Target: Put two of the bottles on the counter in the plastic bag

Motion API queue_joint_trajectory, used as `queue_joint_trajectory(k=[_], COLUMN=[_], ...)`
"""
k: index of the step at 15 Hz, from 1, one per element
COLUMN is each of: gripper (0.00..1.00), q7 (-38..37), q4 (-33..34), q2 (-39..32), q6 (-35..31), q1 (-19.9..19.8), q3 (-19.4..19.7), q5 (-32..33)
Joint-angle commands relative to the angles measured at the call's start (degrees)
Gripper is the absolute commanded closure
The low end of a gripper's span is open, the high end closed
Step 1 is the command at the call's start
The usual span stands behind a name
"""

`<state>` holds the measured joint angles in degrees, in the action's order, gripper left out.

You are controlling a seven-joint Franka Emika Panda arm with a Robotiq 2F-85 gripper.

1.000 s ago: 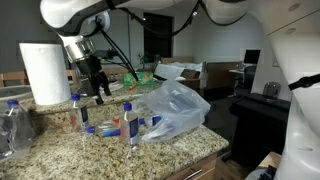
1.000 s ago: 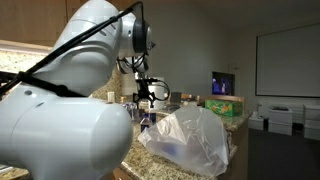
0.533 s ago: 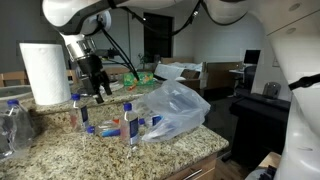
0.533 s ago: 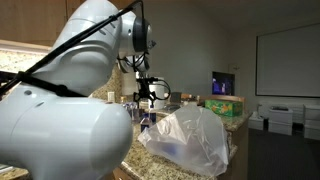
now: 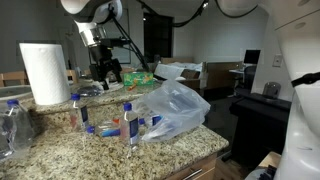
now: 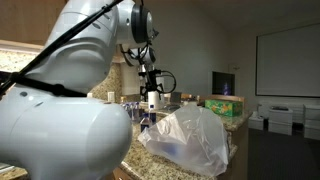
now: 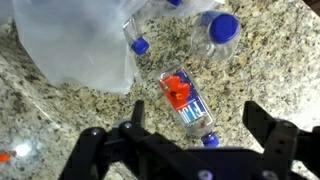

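Observation:
My gripper lowers next, turning, toward the top of the wrist view onto the standing bottle's blue cap (image 5: 128,106) (image 7: 224,28) near the bag, because the cap faces up.
Two small clear bottles stand on the granite counter (image 5: 60,150), one (image 5: 77,110) toward the paper towel and one (image 5: 131,122) close against the plastic bag (image 5: 172,108). A third bottle (image 5: 108,128) lies on its side between them. In the wrist view this lying bottle (image 7: 185,100) shows its red-and-blue label and sits below and between the fingers, with the bag (image 7: 75,45) at upper left. My gripper (image 5: 105,72) (image 6: 152,100) (image 7: 195,115) hangs open well above the bottles, holding nothing.
A tall white paper towel roll (image 5: 45,72) stands at the back left. A much bigger clear ribbed bottle (image 5: 12,125) sits at the left edge. A green box lies beyond the bag. The counter's wooden front edge (image 5: 190,155) runs close below the bag.
The gripper has risen and shifted toward the bag, still open. The bottles and the bag have not moved.

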<state>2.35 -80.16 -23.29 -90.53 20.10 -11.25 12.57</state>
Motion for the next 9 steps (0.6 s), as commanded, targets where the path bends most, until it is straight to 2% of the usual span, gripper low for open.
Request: queue_joint_trajectory(k=[1, 5, 9], gripper=[0.0, 0.0, 0.0], q7=[-8.6, -18.5, -28.4], q4=[-10.6, -20.0, -29.7], q2=[7.8, 13.3, 19.2], q6=[-3.5, -8.5, -16.5], q1=[-2.3, -3.1, -3.3], q3=[0.4, 0.4, 0.9], q5=[-5.8, -12.3, -13.0])
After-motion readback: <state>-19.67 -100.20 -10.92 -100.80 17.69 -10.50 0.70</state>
